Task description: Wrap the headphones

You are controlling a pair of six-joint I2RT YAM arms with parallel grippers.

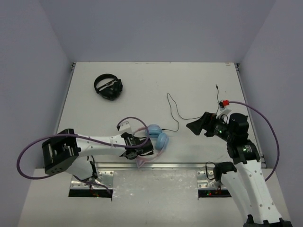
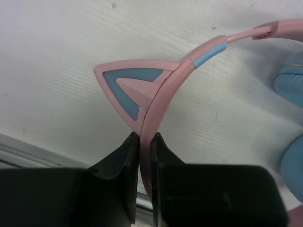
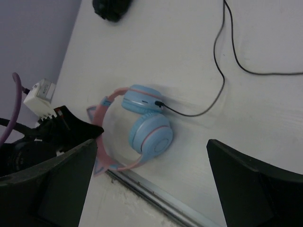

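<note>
The cable's loose bend (image 1: 178,124) (image 3: 218,97) is below my right gripper and to its left in the top view, so my right gripper will next lower its open fingers around it.
The headphones (image 1: 157,137) lie near the table's front edge, with a pink cat-ear headband (image 2: 161,99) and light blue ear cups (image 3: 150,134). My left gripper (image 1: 140,146) is shut on the pink headband just below a cat ear (image 2: 128,87); the jaws pinch the band in the left wrist view (image 2: 145,142). The thin black cable (image 1: 173,112) is plugged into the upper ear cup and runs loose across the table to the back right; it also shows in the right wrist view (image 3: 222,71). My right gripper (image 1: 196,126) is open and empty, hovering right of the ear cups (image 3: 151,144).
All-black headphones (image 1: 109,87) lie at the back left and show in the right wrist view (image 3: 111,8). A red and white connector (image 1: 223,103) sits near the right arm. A metal strip (image 1: 156,166) runs along the table's front edge.
</note>
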